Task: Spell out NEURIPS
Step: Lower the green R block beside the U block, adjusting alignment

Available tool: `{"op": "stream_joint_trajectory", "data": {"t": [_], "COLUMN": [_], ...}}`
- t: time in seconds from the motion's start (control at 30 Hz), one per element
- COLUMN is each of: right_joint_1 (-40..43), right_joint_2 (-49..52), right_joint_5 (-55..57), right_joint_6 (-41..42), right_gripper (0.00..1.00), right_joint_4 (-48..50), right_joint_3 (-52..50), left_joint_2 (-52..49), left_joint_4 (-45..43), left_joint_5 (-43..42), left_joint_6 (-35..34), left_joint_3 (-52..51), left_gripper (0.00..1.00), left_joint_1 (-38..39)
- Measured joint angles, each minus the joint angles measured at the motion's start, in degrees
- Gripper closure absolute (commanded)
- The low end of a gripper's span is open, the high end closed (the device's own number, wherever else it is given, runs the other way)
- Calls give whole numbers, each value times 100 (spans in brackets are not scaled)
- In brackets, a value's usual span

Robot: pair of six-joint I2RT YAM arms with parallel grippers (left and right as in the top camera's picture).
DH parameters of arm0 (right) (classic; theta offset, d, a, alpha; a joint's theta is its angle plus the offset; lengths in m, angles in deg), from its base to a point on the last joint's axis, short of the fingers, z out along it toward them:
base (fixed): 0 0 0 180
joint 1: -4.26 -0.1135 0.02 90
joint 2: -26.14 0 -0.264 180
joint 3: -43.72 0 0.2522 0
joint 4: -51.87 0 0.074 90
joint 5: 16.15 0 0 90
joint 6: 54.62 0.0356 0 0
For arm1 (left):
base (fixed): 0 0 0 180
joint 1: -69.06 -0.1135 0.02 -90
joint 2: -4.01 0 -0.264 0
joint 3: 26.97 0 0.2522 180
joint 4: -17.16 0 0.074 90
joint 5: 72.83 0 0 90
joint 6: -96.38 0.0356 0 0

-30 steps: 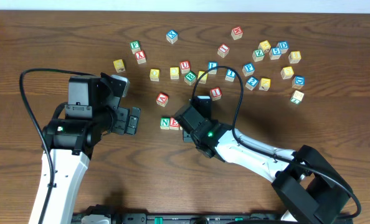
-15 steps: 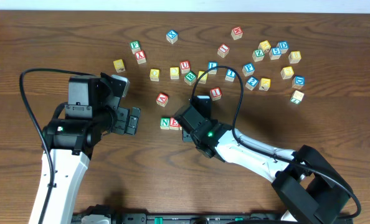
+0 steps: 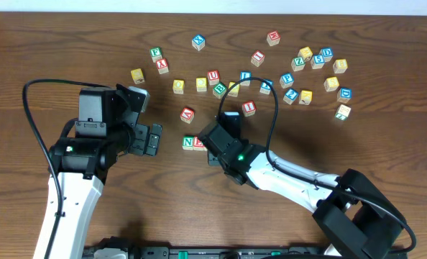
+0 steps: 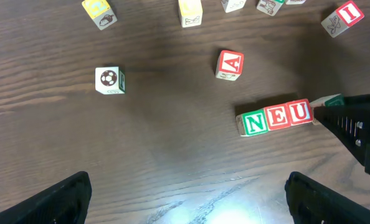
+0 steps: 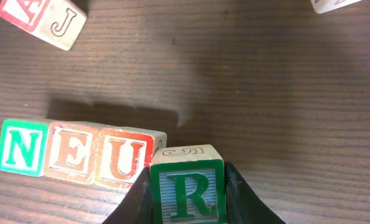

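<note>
I will next move my right gripper down and to the right in the wrist view, beside the U cube's loose end (image 5: 159, 143), and let go of R where the row ends.
A row of cubes spells N (image 5: 22, 147), E (image 5: 73, 155), U (image 5: 124, 157) on the wood table; the row also shows in the left wrist view (image 4: 275, 116) and overhead (image 3: 193, 142). My right gripper (image 5: 186, 193) is shut on a green R cube (image 5: 186, 190), held right beside the U at the row's right end. The red I cube (image 3: 249, 108) lies beyond my right gripper (image 3: 224, 144). My left gripper (image 4: 185, 199) is open and empty, over bare table left of the row.
A red A cube (image 4: 230, 64) and a soccer-ball cube (image 4: 109, 80) lie near the row. Several loose letter cubes (image 3: 300, 72) are scattered across the back of the table.
My right gripper with the R cube has shifted slightly left, closing against the row's right end. The left arm has not moved.
</note>
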Motion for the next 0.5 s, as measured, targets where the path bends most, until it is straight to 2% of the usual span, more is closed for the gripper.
{"op": "stream_joint_trajectory", "data": {"t": [0.5], "right_joint_1": [-2], "right_joint_2": [0], "right_joint_5": [103], "right_joint_6": [0], "right_gripper": [99], "right_joint_4": [-70], "right_joint_3": [0], "left_joint_2": [0], "left_joint_4": [0], "left_joint_5": [0], "left_joint_6": [0], "left_joint_3": [0], "left_gripper": [2], "left_joint_1": [0]}}
